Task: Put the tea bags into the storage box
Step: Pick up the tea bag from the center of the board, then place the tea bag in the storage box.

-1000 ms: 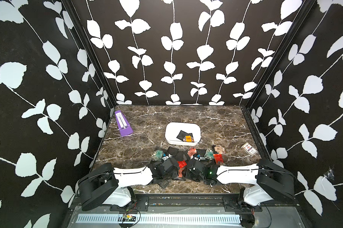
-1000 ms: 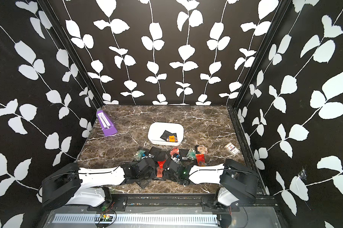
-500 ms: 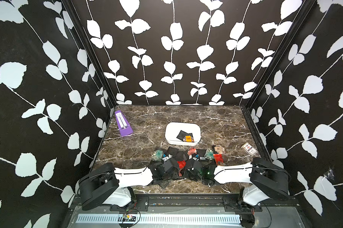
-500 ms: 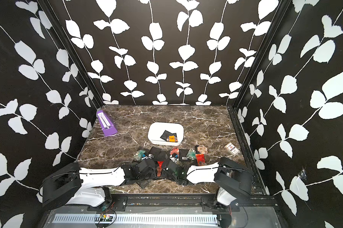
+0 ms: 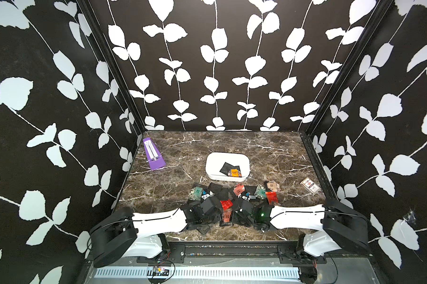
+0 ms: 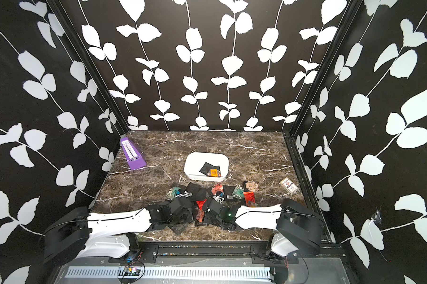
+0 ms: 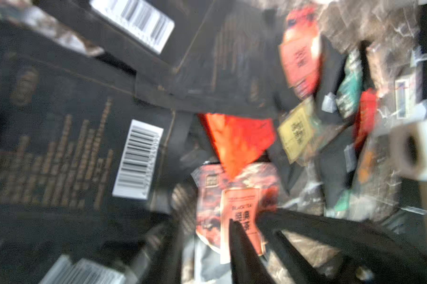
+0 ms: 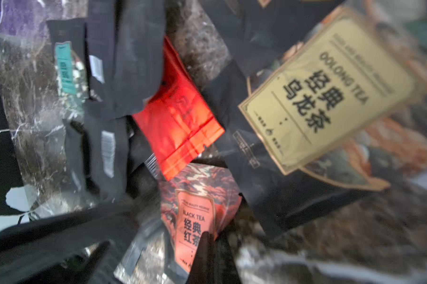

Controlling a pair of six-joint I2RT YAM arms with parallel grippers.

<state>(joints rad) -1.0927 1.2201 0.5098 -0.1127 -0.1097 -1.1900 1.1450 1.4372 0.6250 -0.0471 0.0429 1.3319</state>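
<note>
I will lift the salmon sachet [image 5: 226,216] with my right gripper next, carry it outward over to the storage box's bare end [image 5: 215,165], past the heap, and let go of it.
The white storage box [image 5: 208,162] [image 6: 188,162] stands mid-table with a black sachet and an orange sachet [image 5: 234,172] inside. Loose tea bags [image 5: 247,194] [image 6: 222,193] lie in a heap in front of it. Both grippers are low at the near edge of the heap, facing each other. My right gripper [image 8: 208,237] [image 5: 234,217] is shut on the edge of a salmon "Black Tea" sachet [image 8: 195,221] [image 7: 239,211] [image 5: 226,216]. My left gripper [image 7: 202,228] [image 5: 217,216] is open, its fingers [image 7: 242,246] apart around the same sachet. Both wrist views are blurred.
A purple metronome [image 5: 153,155] stands at the far left of the marble table. A white-and-red card pack [image 5: 310,185] lies near the right edge. Black patterned walls close in three sides. A tan oolong sachet [image 8: 325,91] and a red one [image 8: 180,118] lie close to my right gripper.
My right gripper has closed on the salmon sachet and my left gripper has opened from shut. The right arm has shifted slightly away from the left one.
</note>
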